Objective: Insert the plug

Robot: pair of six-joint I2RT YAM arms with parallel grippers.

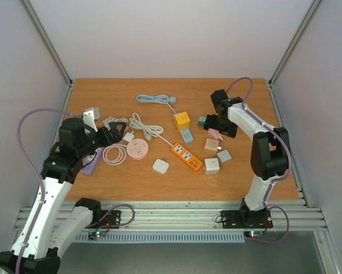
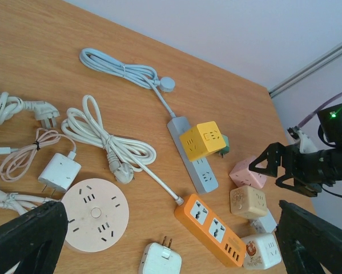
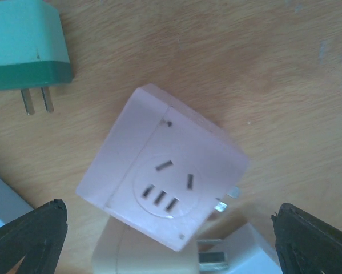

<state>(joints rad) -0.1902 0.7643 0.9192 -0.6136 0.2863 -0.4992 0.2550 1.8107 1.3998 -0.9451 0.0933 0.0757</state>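
My right gripper lowers next until it has a finger on each side of the pink cube socket [image 1: 215, 135] [image 3: 159, 171], then closes.
My right gripper [image 1: 216, 125] hangs open over a pink cube socket [image 3: 159, 171]; in the right wrist view the cube lies between the two fingertips [image 3: 39, 228] with a gap on each side. A green plug [image 3: 25, 45] lies on the wood just beyond it, prongs bare. My left gripper [image 1: 115, 134] is open above the table's left side, nothing between its fingers [image 2: 22, 240]. Below it lie a white plug adapter [image 2: 159, 260], a round pink socket [image 2: 95, 214] and an orange power strip [image 2: 213, 228]. A yellow cube [image 2: 202, 140] sits on a grey power strip [image 2: 196, 165].
Coiled white cables [image 1: 145, 127] and a grey-blue cable [image 1: 156, 100] lie at centre and back. Beige [image 1: 210, 145], grey [image 1: 224, 155] and white [image 1: 212, 165] cubes crowd beside the pink one. A small white charger [image 2: 59, 171] lies at left. Frame posts stand at the back corners.
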